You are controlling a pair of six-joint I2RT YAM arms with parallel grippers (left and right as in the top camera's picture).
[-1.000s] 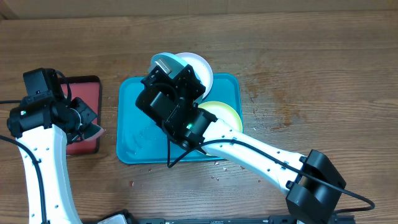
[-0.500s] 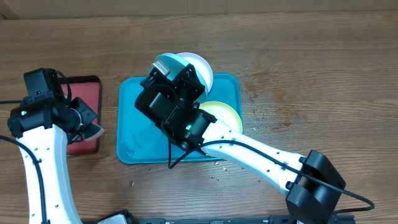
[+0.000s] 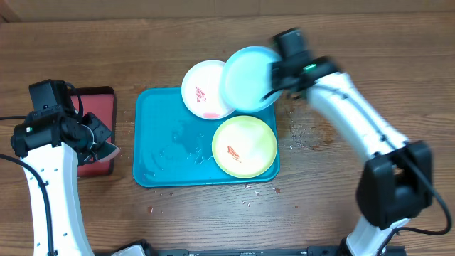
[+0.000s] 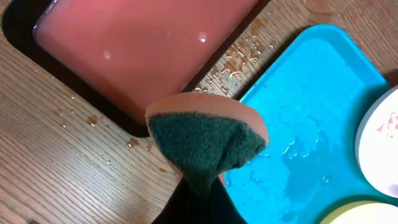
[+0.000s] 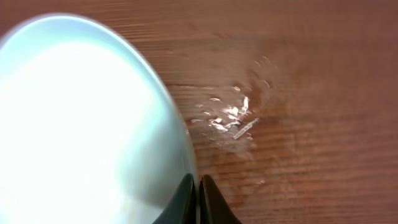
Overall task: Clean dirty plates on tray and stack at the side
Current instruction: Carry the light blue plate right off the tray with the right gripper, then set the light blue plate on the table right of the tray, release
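The blue plate (image 3: 247, 77) will next go with my right gripper to the right in the overhead view and down onto the wood beside the tray, as the wood is open there.
The teal tray (image 3: 160, 153) holds a yellow-green plate (image 3: 244, 146) with a red smear at its front right. A white plate (image 3: 205, 89), also smeared red, rests at the tray's back rim. A pale blue plate (image 3: 247, 77) is tilted over the tray's back right corner, overlapping the white plate. My right gripper (image 3: 273, 73) is shut on the blue plate's right rim. In the right wrist view both fingers (image 5: 184, 198) pinch that blue plate (image 5: 81, 124). My left gripper (image 4: 199, 190) is shut on a green-faced sponge (image 4: 208, 140), left of the tray (image 4: 311, 106).
A dark-rimmed red tray (image 3: 98, 107) with pinkish water (image 4: 143, 43) sits left of the teal tray. Water drops lie on the teal tray's floor. Wet patches and crumbs mark the wood (image 3: 313, 128) right of the tray, and more crumbs (image 3: 249, 200) lie in front of it.
My right arm has swung from over the tray's middle to the back right, carrying the pale blue plate rightwards and uncovering the other two plates. The left arm has not moved.
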